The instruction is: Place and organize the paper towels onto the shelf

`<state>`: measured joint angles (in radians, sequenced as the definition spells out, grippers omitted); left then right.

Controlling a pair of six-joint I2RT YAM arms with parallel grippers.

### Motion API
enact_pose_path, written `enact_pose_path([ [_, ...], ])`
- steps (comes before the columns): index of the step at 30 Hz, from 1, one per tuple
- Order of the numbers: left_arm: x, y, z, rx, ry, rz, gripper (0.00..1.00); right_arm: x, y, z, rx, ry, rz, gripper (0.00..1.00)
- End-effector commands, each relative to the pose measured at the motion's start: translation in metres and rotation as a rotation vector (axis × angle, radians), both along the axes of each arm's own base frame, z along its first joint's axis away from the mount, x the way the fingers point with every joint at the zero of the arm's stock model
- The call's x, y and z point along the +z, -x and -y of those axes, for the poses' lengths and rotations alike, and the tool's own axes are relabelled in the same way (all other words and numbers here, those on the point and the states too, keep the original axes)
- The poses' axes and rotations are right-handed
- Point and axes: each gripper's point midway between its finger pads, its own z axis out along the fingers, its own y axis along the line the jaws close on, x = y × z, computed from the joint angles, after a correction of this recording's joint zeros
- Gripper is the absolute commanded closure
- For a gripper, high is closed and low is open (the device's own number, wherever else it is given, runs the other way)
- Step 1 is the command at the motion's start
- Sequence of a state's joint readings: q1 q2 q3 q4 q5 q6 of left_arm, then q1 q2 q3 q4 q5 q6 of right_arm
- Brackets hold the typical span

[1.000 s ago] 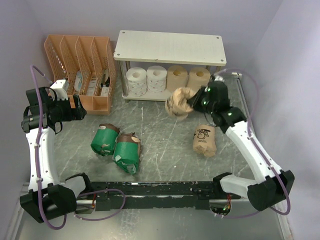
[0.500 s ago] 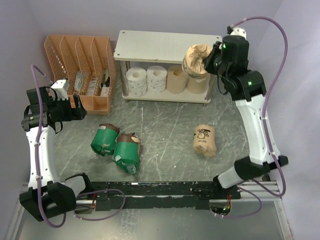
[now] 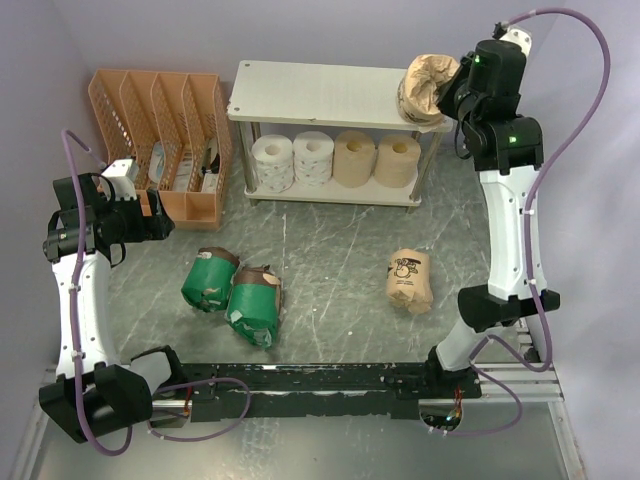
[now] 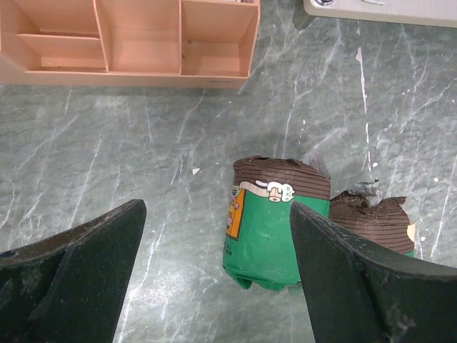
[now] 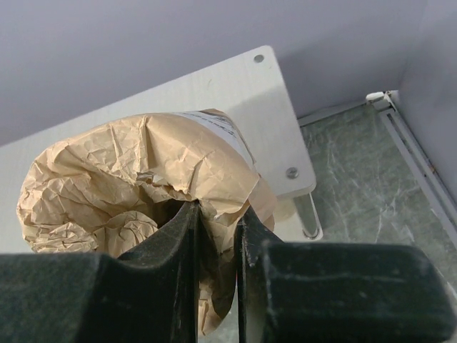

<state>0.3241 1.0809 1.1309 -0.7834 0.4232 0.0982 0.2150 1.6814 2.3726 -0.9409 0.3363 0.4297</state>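
Note:
The right gripper needs to move down next and ease outward over the end of the top board (image 3: pixel 330 93), since the tan-paper-wrapped roll still overlaps the top board's near edge.
My right gripper (image 3: pixel 452 95) is shut on a tan-paper-wrapped roll (image 3: pixel 426 88), pinching its crumpled wrap (image 5: pixel 143 179), and holds it over the right end of the shelf's top board (image 3: pixel 330 93). Two bare white rolls (image 3: pixel 292 160) and two bare tan rolls (image 3: pixel 375 158) stand on the lower board. A second tan-wrapped roll (image 3: pixel 409 279) lies on the table. Two green-wrapped rolls (image 3: pixel 232 290) lie left of centre; one (image 4: pixel 275 229) shows between my left fingers. My left gripper (image 3: pixel 160 215) is open and empty, high above the table.
An orange slotted file organizer (image 3: pixel 160 140) stands left of the shelf, close to my left gripper. The right wall and a metal rail (image 3: pixel 485 190) run beside the right arm. A black bar (image 3: pixel 320 385) crosses the near edge.
My right gripper has lifted the tan-wrapped roll from in front of the lower shelf up and to the right, over the top board's right end. The left arm has not moved.

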Motion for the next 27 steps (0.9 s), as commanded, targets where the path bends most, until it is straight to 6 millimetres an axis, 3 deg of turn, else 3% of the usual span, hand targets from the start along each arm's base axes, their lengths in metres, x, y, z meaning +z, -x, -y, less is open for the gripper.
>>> enact_pose_path([
  [1,0.017,-0.003,0.001,-0.016,0.002,0.048,0.06,0.008,-0.027,0.013,-0.019,-0.069,0.071,1.00],
  [11,0.014,-0.005,-0.001,-0.011,0.003,0.032,0.07,-0.025,-0.074,0.026,0.045,-0.169,0.023,1.00],
  [16,0.009,-0.008,-0.002,-0.012,0.006,0.011,0.07,-0.022,-0.071,0.027,0.047,-0.157,0.042,0.51],
  [17,0.009,-0.009,-0.002,-0.013,0.005,0.009,0.06,-0.017,-0.068,0.028,0.048,-0.151,0.060,0.48],
  [21,0.009,-0.012,-0.004,-0.014,0.009,0.000,0.06,0.015,-0.054,0.031,0.049,-0.123,0.168,0.07],
  [22,0.008,-0.013,-0.004,-0.014,0.011,-0.002,0.07,0.020,-0.051,0.032,0.047,-0.116,0.184,0.03],
  [27,0.008,-0.015,-0.003,-0.015,0.017,-0.008,0.06,0.041,-0.043,0.040,0.015,-0.092,0.250,0.00],
])
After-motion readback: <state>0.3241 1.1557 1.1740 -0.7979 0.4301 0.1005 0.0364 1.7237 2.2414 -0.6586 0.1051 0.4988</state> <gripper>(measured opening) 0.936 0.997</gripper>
